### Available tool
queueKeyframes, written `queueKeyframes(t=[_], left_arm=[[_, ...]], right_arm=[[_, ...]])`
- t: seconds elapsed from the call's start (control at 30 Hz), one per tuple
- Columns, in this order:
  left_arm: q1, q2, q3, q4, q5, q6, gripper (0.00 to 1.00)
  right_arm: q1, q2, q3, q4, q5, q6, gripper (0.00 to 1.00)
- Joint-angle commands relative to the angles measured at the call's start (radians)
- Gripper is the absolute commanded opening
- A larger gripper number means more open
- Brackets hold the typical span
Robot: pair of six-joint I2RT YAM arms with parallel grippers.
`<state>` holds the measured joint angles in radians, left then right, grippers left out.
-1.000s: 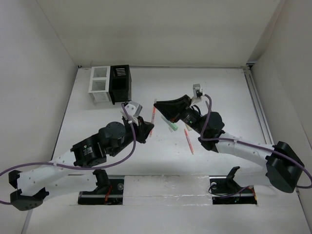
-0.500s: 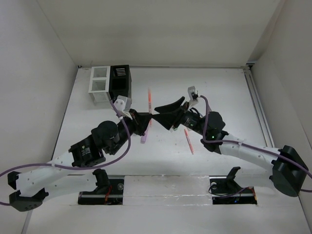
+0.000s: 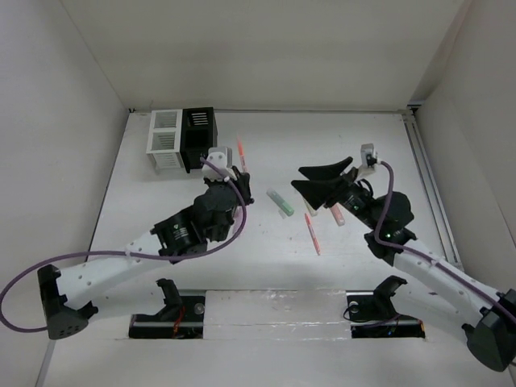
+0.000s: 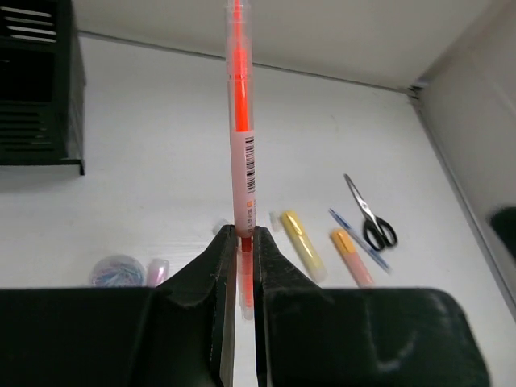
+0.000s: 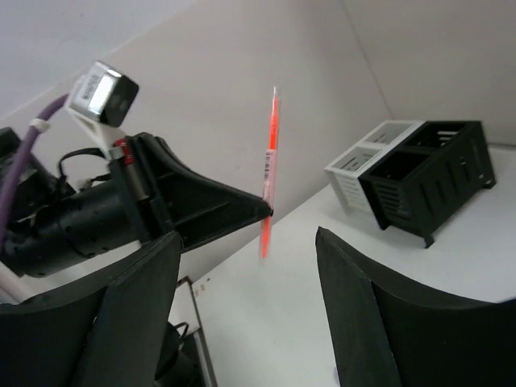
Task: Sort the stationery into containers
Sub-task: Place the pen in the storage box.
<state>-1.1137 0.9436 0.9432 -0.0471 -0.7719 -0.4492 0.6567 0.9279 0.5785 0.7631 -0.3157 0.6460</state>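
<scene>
The black container's far section point(image 3: 197, 119) point(image 4: 29, 24) is open at the top. Next, my left gripper needs to move outward and left in the top view, over it, to release the pen.
My left gripper point(image 3: 238, 171) is shut on an orange pen point(image 3: 240, 151), gripped near its lower end and standing upright point(image 4: 241, 121) between the jaws point(image 4: 242, 235). It hangs just right of the black container point(image 3: 197, 135), which is joined to the white container point(image 3: 164, 137). My right gripper point(image 3: 297, 178) stands open and empty to the right of the pen point(image 5: 270, 169). A green marker point(image 3: 280, 201), a red pen point(image 3: 312, 234) and a pink-orange marker point(image 3: 336, 214) lie on the table under and near the right gripper.
The left wrist view shows a yellow marker point(image 4: 302, 244), an orange marker point(image 4: 351, 258), a blue pen point(image 4: 359, 239), black-handled scissors point(image 4: 371, 219) and a round greyish-purple item point(image 4: 117, 270) on the white table. Walls close the table at the back and sides.
The right gripper opened, let go of the orange pen and drew back to the right. The left gripper carried the pen level toward the black container.
</scene>
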Motion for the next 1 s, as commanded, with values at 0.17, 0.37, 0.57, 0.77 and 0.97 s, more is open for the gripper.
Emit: queueKeyframes(t=[0.17, 0.37, 0.57, 0.77, 0.97], left_arm=[[0.365, 0.205, 0.163, 0.101, 0.211, -0.046, 0.00], [0.705, 0.509, 0.481, 0.058, 0.225, 0.013, 0.00], [0.843, 0.827, 0.739, 0.138, 0.054, 0.219, 0.00], [0.865, 0.971, 0.783, 0.320, -0.029, 0.342, 0.00], [0.934, 1.046, 0.842, 0.368, -0.008, 0.350, 0.00]], right_arm=[[-0.101, -0.201, -0.049, -0.143, -0.051, -0.045, 0.73], [-0.111, -0.222, -0.080, -0.188, -0.083, -0.065, 0.75], [-0.111, -0.199, -0.137, -0.094, -0.158, -0.008, 0.75], [-0.089, -0.236, -0.161, -0.126, -0.180, -0.026, 0.75], [-0.089, -0.245, -0.152, -0.173, -0.178, -0.063, 0.75]])
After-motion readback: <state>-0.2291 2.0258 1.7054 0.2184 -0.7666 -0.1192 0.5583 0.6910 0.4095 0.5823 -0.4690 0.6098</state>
